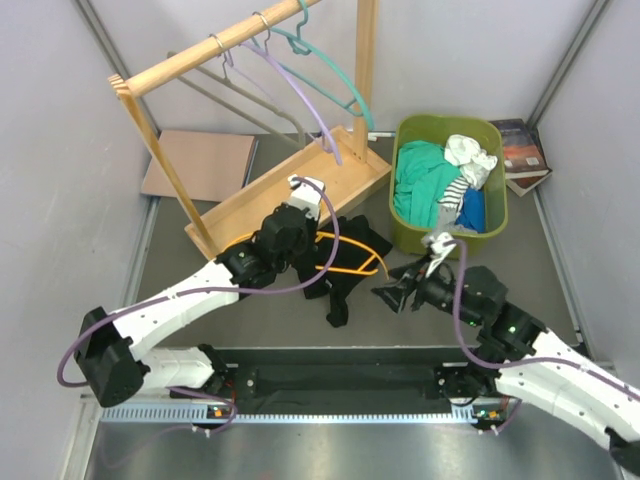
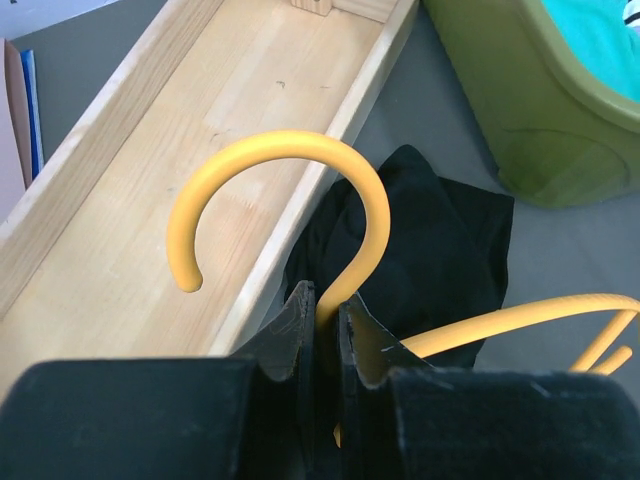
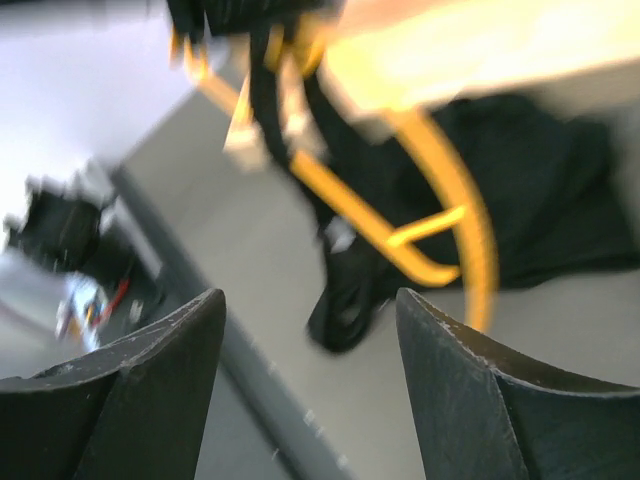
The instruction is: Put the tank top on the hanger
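My right gripper should move down and to the left in the top view, onto the near end of the tank top's narrow strap, because the strap sticks out past the orange hanger (image 1: pixel 345 268).
The black tank top (image 1: pixel 345 265) lies crumpled on the grey table beside the wooden rack base. The orange hanger (image 1: pixel 345 268) lies over it. My left gripper (image 1: pixel 288 232) is shut on the hanger's neck just below the hook (image 2: pixel 285 175), and the tank top (image 2: pixel 420 240) shows behind it. My right gripper (image 1: pixel 395 295) is open and empty, just right of the garment and apart from it. In the blurred right wrist view the hanger (image 3: pixel 440 225) and the tank top (image 3: pixel 540 190) lie ahead of the open jaws.
A wooden clothes rack (image 1: pixel 215 45) with a tray base (image 1: pixel 255 200) stands at the back left and carries a lilac hanger (image 1: pixel 295 90) and a teal hanger (image 1: pixel 335 70). A green bin (image 1: pixel 495 225) of clothes stands at the right, with books (image 1: pixel 522 150) to the right of it.
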You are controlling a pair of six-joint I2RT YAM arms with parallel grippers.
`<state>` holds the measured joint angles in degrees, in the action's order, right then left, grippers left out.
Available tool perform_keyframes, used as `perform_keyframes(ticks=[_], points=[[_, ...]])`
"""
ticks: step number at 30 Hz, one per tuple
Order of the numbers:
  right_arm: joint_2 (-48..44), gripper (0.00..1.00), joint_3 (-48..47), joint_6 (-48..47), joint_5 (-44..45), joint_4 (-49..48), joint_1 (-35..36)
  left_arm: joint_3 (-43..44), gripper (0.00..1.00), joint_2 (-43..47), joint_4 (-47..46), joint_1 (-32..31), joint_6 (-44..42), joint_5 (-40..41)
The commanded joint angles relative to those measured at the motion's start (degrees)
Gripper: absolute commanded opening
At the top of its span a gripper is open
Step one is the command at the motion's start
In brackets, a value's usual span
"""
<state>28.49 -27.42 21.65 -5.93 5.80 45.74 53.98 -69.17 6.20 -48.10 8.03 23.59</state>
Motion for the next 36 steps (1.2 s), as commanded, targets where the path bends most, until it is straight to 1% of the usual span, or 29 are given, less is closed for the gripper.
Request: perform_keyframes(ticks=[1,3,4,5,7,8,10,13,15,16,20,23,32,36], points=[[5.60,0.68,2.46,3.04,5.65,-7.45,13.62,6.49,0.00,-0.70,2.50,0.81,0.49,-1.18],[10.25,0.70,2.28,3.92,12.14,-9.84,18.58,7.37,0.00,-1.32,3.12,1.25,0.23,-3.19],[12.10,0.70,2.20,4.36,14.09,-10.28,21.91,7.37,0.00,-1.41,3.03,1.77,-0.03,-3.81],[16.38,0.70,2.28,4.80,15.50,-11.50,23.07,7.02,0.00,-1.50,2.95,2.04,-0.30,-4.43],[20.79,0.70,2.81,6.21,17.27,-13.61,23.96,6.06,0.00,-1.06,1.55,2.65,-0.65,-5.75],[24.91,0.70,3.25,6.82,17.88,-15.63,23.96,4.66,0.00,-0.54,1.02,2.83,-0.65,-5.93],[28.71,0.70,3.25,7.53,19.55,-18.44,23.96,2.99,0.00,-0.09,-0.30,3.09,-0.12,-6.89],[37.13,0.70,1.58,7.53,21.57,-20.91,24.05,2.10,0.00,0.52,-0.66,3.53,0.76,-8.30],[40.22,0.70,0.62,8.67,23.94,-22.41,24.14,1.92,0.00,0.79,-0.66,3.71,0.32,-8.56],[43.20,0.70,0.18,8.76,24.82,-23.28,24.14,1.66,0.00,0.96,-0.66,3.71,0.06,-8.57],[48.84,0.63,-1.41,12.88,30.62,-24.43,24.14,1.22,0.00,1.14,-0.66,3.71,-0.30,-8.74],[51.57,0.61,-1.23,14.03,31.51,-26.54,24.14,1.22,0.00,1.14,-0.66,3.71,-0.39,-9.00],[58.96,0.60,-2.02,13.33,28.26,-33.92,24.14,1.04,0.00,1.75,-0.75,3.71,-0.21,-10.06],[61.24,0.59,-3.60,12.54,28.26,-34.10,24.14,1.04,0.00,1.93,-0.75,3.71,-0.21,-10.32]])
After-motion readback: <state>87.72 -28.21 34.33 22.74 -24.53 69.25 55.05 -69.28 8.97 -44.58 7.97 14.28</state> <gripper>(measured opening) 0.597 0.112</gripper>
